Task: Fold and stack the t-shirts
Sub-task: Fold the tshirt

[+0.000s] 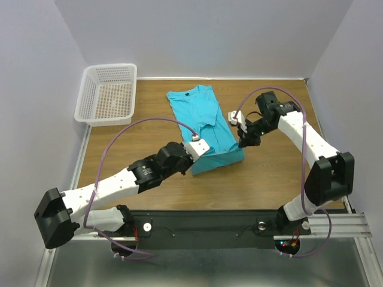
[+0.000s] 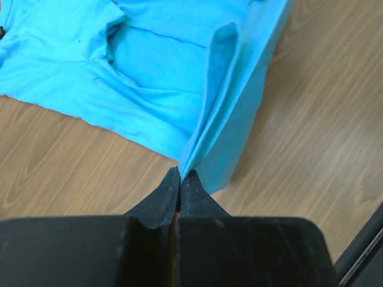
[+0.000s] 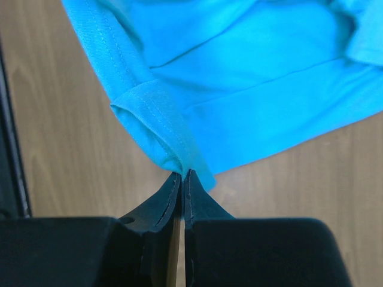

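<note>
I will next carry the hem corner outward with my left gripper and release it there to make the long strip shorter, because the shirt's side edge toward the neck lies outward of the gripper.
One turquoise-blue t-shirt lies on the wooden table, folded lengthwise, its neck toward the far side. My left gripper is shut on the shirt's near left hem corner. In the left wrist view its black fingertips pinch a raised fold of the t-shirt. My right gripper is shut on the near right hem corner. The right wrist view shows the stitched hem of the t-shirt bunched between that gripper's fingertips. Both corners are lifted slightly off the table.
A white mesh basket stands at the far left corner of the table. White walls close in the far side and both flanks. The arm bases and a black rail sit along the near edge.
</note>
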Motion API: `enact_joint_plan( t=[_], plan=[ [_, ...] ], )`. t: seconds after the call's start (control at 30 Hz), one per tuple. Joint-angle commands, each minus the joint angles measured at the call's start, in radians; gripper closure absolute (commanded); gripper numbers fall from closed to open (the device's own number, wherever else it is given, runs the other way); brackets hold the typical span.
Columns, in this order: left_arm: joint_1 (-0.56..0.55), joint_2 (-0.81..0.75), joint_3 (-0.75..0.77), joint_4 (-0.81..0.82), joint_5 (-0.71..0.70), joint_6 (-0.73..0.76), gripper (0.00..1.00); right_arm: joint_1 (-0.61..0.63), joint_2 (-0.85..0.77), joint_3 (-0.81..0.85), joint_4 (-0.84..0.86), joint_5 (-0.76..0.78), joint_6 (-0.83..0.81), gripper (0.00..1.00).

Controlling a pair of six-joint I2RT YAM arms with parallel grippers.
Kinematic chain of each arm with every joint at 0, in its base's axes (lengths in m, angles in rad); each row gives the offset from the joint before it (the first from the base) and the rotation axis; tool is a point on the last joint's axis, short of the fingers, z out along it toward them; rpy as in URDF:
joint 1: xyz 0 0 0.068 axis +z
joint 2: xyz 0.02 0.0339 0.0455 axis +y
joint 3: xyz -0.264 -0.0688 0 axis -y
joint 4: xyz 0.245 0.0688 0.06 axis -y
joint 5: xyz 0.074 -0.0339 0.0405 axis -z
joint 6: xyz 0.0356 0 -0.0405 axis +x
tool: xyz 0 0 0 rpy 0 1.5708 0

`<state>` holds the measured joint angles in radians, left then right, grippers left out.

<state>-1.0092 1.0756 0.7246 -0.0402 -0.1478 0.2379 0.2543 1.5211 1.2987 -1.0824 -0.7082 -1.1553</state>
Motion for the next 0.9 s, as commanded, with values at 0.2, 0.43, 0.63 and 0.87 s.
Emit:
enact_joint_plan(
  t=[0.2,0.43,0.63,0.87],
  plan=[
    [0.291,0.145,0.146,0.154,0.194,0.047,1.0,-0.007,0.358,0.451,0.062,0.007,0.178,0.99],
    [0.452,0.332,0.24,0.189,0.299,0.051,1.0,-0.009,0.618,0.73,0.07,0.036,0.262,1.0],
    [0.489,0.467,0.309,0.194,0.352,0.061,1.0,-0.009,0.744,0.836,0.073,0.038,0.301,0.99],
    [0.517,0.572,0.361,0.198,0.386,0.064,1.0,-0.009,0.794,0.867,0.099,0.046,0.344,0.99]
  ],
)
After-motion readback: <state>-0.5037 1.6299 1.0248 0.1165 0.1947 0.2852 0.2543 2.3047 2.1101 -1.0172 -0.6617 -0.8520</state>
